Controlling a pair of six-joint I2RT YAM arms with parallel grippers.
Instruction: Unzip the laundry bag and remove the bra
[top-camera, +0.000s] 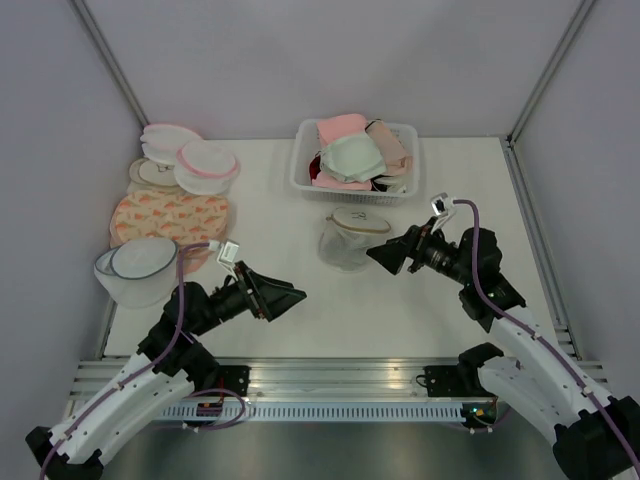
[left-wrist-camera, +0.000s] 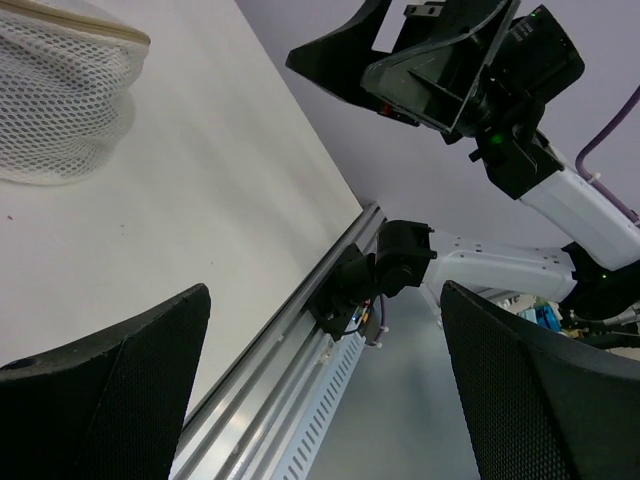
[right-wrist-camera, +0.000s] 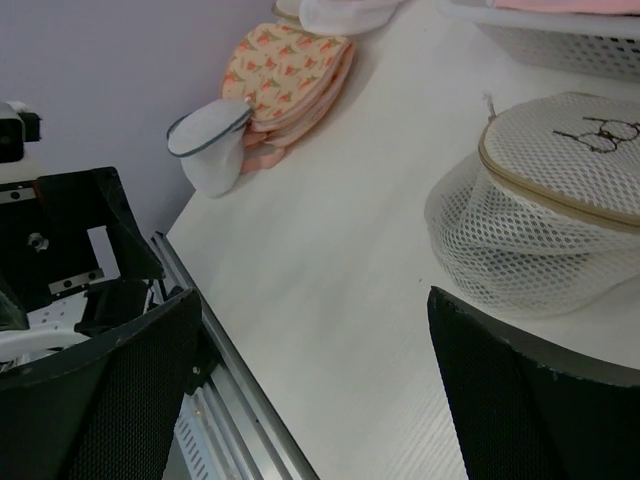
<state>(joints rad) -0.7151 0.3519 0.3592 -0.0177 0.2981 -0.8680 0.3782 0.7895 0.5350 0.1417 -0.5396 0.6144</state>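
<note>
The robot will next swing its right gripper to the gripper's left in the top view, to the lid's near rim (top-camera: 354, 228) (right-wrist-camera: 540, 194), and turn the gripper's fingers so that they straddle the rim that sticks out.
The laundry bag (top-camera: 350, 240) is a small round white mesh pouch with a cream, tan-rimmed lid. It stands zipped at the table's middle, in front of the basket. It also shows in the right wrist view (right-wrist-camera: 540, 220) and the left wrist view (left-wrist-camera: 60, 100). A dark shape (right-wrist-camera: 510, 264) shows faintly through the mesh; I cannot tell if it is the bra. My right gripper (top-camera: 385, 255) is open and empty just right of the bag, not touching it. My left gripper (top-camera: 290, 295) is open and empty, well to the bag's front left.
A white basket (top-camera: 300, 172) of pink, cream and pale green bras stands behind the bag. At the left are pink-rimmed discs (top-camera: 205, 165), flat orange-patterned bags (top-camera: 170, 215) and a bigger dark-rimmed mesh tub (top-camera: 140, 268). An aluminium rail (top-camera: 330, 375) runs along the near edge.
</note>
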